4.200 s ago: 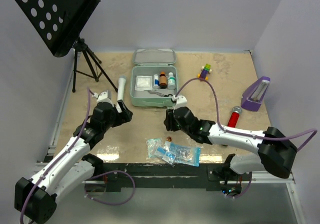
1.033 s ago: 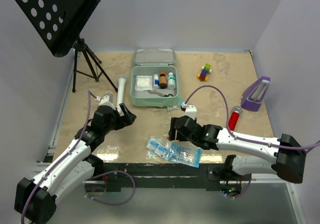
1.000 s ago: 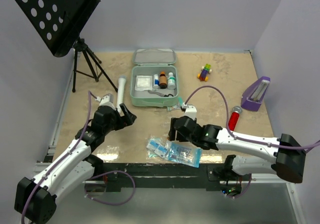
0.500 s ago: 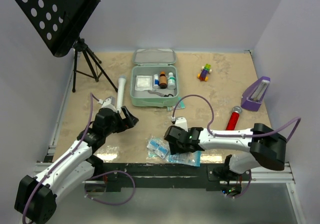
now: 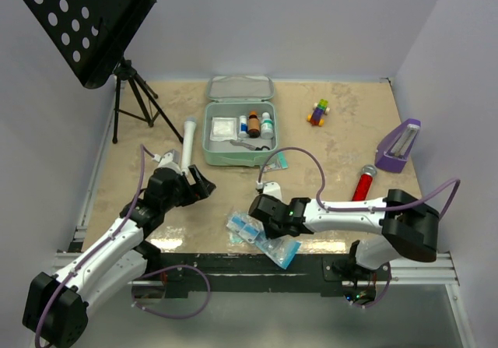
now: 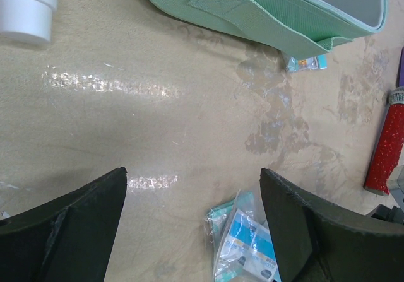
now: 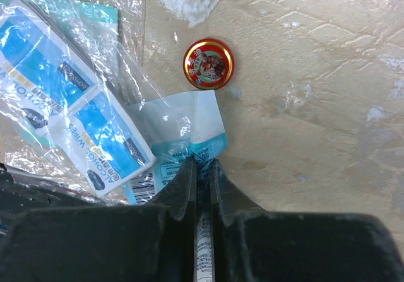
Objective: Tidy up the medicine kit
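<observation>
I will next lift my right gripper, carry the packet outward, then lower it to let go in the kit's near corner by the gauze pad, since that corner is bare.
The medicine kit point(image 5: 210, 142) lies open at the table's centre back, mint green, with bottles and a gauze pad inside; its front wall point(image 6: 271, 14) shows in the left wrist view. My right gripper point(image 7: 202, 166) point(image 5: 263, 220) is shut on the edge of a blue-and-white packet point(image 7: 189, 127) point(image 5: 282, 248) near the table's front edge. A clear bag of alcohol wipes point(image 7: 66, 99) point(image 5: 245, 227) lies beside it, and a small red round tin point(image 7: 208, 64) sits just beyond. My left gripper point(image 6: 192, 197) point(image 5: 201, 184) hovers open left of the packets, holding nothing.
A white tube point(image 5: 187, 138) lies left of the kit. A small teal packet point(image 5: 280, 161) sits by its front right corner. A red cylinder point(image 5: 362, 183), a purple wedge point(image 5: 398, 145) and a small toy point(image 5: 317, 112) are on the right. A music stand point(image 5: 85, 21) is back left.
My right gripper came down toward the front edge onto the pile of packets and shut on one packet, which now sits tilted at the edge. The left arm shifted slightly and stayed open.
</observation>
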`<state>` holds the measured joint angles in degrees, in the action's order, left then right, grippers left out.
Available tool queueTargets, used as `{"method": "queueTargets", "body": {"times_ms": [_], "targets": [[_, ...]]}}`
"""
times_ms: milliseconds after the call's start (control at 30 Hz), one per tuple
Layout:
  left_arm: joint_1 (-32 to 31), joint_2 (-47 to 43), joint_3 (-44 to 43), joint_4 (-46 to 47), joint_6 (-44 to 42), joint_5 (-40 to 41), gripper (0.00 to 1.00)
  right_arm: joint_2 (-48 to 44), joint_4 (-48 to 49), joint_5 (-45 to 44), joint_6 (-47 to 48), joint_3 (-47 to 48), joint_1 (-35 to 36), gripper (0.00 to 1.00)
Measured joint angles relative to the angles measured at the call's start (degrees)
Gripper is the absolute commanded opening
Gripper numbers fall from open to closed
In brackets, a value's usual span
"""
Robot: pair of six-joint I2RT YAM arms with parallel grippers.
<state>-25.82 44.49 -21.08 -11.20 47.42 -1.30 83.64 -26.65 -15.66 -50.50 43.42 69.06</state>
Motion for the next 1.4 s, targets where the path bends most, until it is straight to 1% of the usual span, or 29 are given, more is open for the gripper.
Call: {"method": "queueTargets", "body": {"times_ms": [67, 200, 367, 500, 600, 667, 733, 833, 900, 967, 1033, 1100, 1200, 1300, 1400], "targets": [[0.0, 0.0, 0.0, 0.0, 0.0, 0.0, 0.9, -0.7, -0.8, -0.2, 0.0, 0.2, 0.0, 0.0], [0.0, 0.0, 0.0, -0.2, 0.0, 0.0, 0.9, -3.5, -7.8, -3.7, -0.1, 4.6, 0.0, 0.0], [0.0, 0.0, -0.1, -0.7, -0.1, 0.3, 0.9, -5.6, -16.0, -10.7, 0.2, 17.1, -0.2, 0.0], [0.0, 0.0, -1.0, -1.7, -0.3, 0.5, 0.9, -5.0, -19.5, -16.0, 2.1, 25.9, -1.9, 0.0], [0.0, -0.1, -2.3, -2.3, -0.5, 1.3, 0.9, -3.3, -20.7, -19.5, 5.5, 32.2, -5.3, 0.0], [0.0, -0.3, -3.1, -2.8, -0.7, 1.9, 0.9, -1.7, -19.5, -21.8, 9.4, 36.3, -8.1, 0.0], [0.0, -0.5, -3.6, -3.5, -1.0, 2.3, 0.9, -0.9, -15.4, -24.4, 14.7, 38.3, -9.9, 0.0], [0.0, -0.6, -4.0, -4.3, -1.6, 2.8, 0.9, -1.0, -2.2, -28.2, 27.1, 37.2, -11.3, 0.0], [0.0, -0.7, -4.2, -4.9, -1.8, 3.2, 0.9, -1.8, 11.1, -27.5, 38.2, 33.0, -12.2, 0.0], [0.0, -0.9, -4.6, -6.0, -2.2, 3.6, 0.9, -1.3, 20.7, -25.0, 47.3, 30.3, -13.5, 0.0], [0.0, -1.2, -5.1, -6.8, -2.5, 4.0, 0.9, 1.4, 28.2, -22.8, 54.8, 30.1, -15.3, 0.0], [0.0, -1.7, -5.4, -7.2, -2.7, 4.5, 0.9, 4.9, 33.2, -19.7, 60.3, 31.1, -17.1, 0.0], [0.0, -2.4, -5.6, -7.8, -3.1, 4.9, 0.9, 11.1, 38.6, -12.6, 67.1, 33.2, -20.1, 0.0], [0.0, -2.4, -5.6, -8.2, -3.5, 5.2, 0.9, 15.5, 41.3, -5.3, 71.9, 33.4, -22.4, 0.0], [0.0, -2.6, -5.6, -9.1, -3.6, 5.6, 0.9, 17.7, 42.6, 1.6, 75.1, 33.4, -24.0, 0.0]]}}
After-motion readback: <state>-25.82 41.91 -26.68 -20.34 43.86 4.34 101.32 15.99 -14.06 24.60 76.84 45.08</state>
